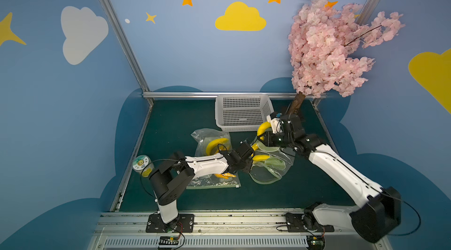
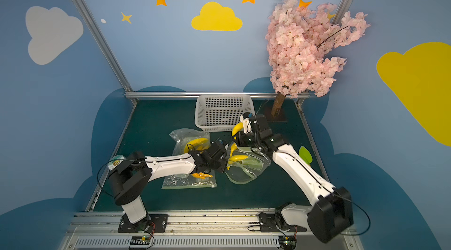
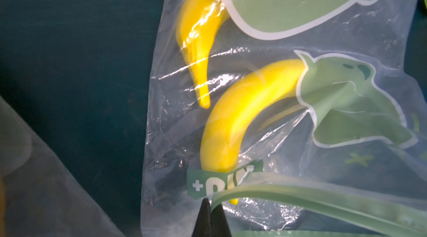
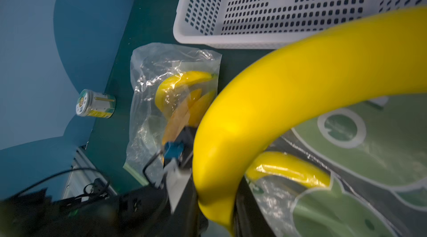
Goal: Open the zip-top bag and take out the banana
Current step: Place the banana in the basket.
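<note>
My right gripper carries the yellow banana outward over the basket's near rim to its open inside next, then releases it, because the banana still hangs short of that rim.
The clear zip-top bag point(image 1: 273, 168) with green prints lies right of the table's middle, its mouth gaping. My left gripper point(image 3: 210, 203) is shut on the bag's green zip strip point(image 3: 300, 196); in both top views it point(image 1: 251, 156) sits at the bag's left edge. My right gripper point(image 4: 217, 203) is shut on a yellow banana point(image 4: 288, 99), held above the bag and just in front of the basket, as both top views show point(image 2: 237, 129). Two more bananas point(image 3: 242, 113) point(image 3: 198, 39) lie inside the bag.
A white perforated basket point(image 1: 241, 128) stands at the back centre. Another clear bag point(image 1: 212, 139) with bananas lies in front of it to the left, and reaches under my left arm. A jar point(image 1: 142, 165) sits at the left edge; a pink blossom tree point(image 1: 329, 48) is at back right.
</note>
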{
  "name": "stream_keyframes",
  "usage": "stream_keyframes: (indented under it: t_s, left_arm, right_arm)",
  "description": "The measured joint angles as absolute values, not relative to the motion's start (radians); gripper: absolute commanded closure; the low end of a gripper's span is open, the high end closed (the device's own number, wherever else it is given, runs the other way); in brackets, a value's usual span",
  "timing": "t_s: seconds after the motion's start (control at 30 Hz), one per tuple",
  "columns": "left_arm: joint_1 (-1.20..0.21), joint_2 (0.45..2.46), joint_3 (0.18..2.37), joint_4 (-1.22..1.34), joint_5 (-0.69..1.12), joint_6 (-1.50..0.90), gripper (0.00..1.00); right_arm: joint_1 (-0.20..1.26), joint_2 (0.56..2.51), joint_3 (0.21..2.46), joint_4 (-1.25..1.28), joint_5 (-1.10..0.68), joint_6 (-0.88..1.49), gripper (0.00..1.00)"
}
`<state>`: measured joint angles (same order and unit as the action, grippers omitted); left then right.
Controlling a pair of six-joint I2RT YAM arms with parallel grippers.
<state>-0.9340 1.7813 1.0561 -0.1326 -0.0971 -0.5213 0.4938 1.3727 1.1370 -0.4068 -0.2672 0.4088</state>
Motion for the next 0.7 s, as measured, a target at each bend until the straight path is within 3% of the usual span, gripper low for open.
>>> stream_keyframes:
  t_s: [0.27,0.4,0.47,0.6,0.7]
  left_arm:
    - [-0.934,1.776,1.055,-0.08,-0.028,-0.497,0.97]
    - [-0.934,1.765,1.048,-0.057,-0.016,-0.496,0.97]
    - [-0.934,1.759,1.047,-0.045,-0.014,-0.496,0.97]
    - [-0.933,1.755,1.047,-0.034,-0.009,-0.494,0.97]
    - [-0.932,1.755,1.045,-0.032,-0.003,-0.495,0.97]
  right_arm:
    - [0.41,1.841,1.564,-0.346,-0.316,0.345,0.96]
    - [0.392,1.971,1.682,-0.377,-0.343,0.344,0.95]
    - [0.39,2.009,1.704,-0.4,-0.352,0.344,0.9]
    - [0.39,2.043,1.714,-0.441,-0.358,0.344,0.69]
    - [0.39,2.043,1.714,-0.45,-0.36,0.348,0.61]
